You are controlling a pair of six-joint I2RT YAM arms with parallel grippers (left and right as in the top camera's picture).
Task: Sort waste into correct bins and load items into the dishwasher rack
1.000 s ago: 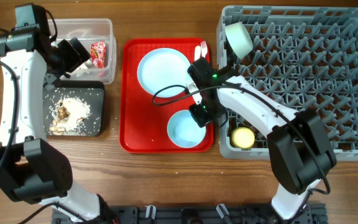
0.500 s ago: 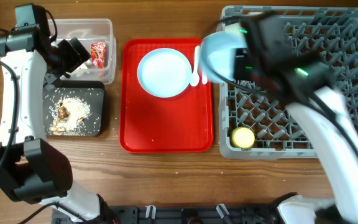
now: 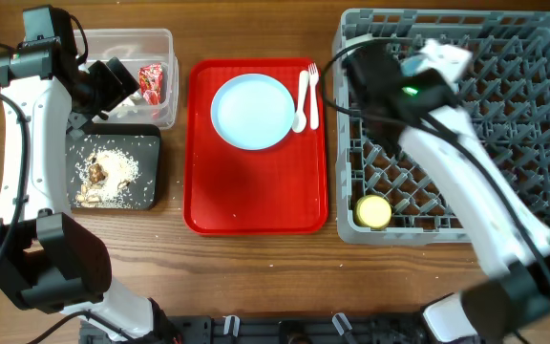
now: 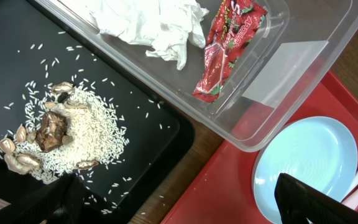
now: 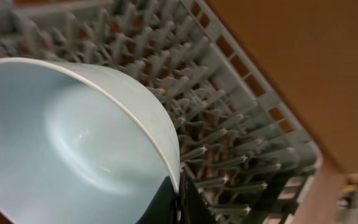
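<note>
My right gripper will next move to its left in the overhead view, to the empty rack wires to the right of the red tray and next to it. Then it will lower and release the bowl.
My right gripper is shut on the rim of a pale blue bowl and holds it tilted above the pegs of the grey dishwasher rack. From overhead that arm is blurred over the rack's back left. A yellow cup sits in the rack's front left corner. The pale blue plate, white spoon and fork lie on the red tray. My left gripper is open and empty near the clear tub, which holds the napkin and wrapper.
The black tray in front of the tub holds rice and brown scraps. The left arm stands along the table's left edge. Bare wooden table lies in front of the trays and rack.
My right gripper has lifted the bowl off the red tray and carried it right and back, over the rack. The left arm has not moved.
</note>
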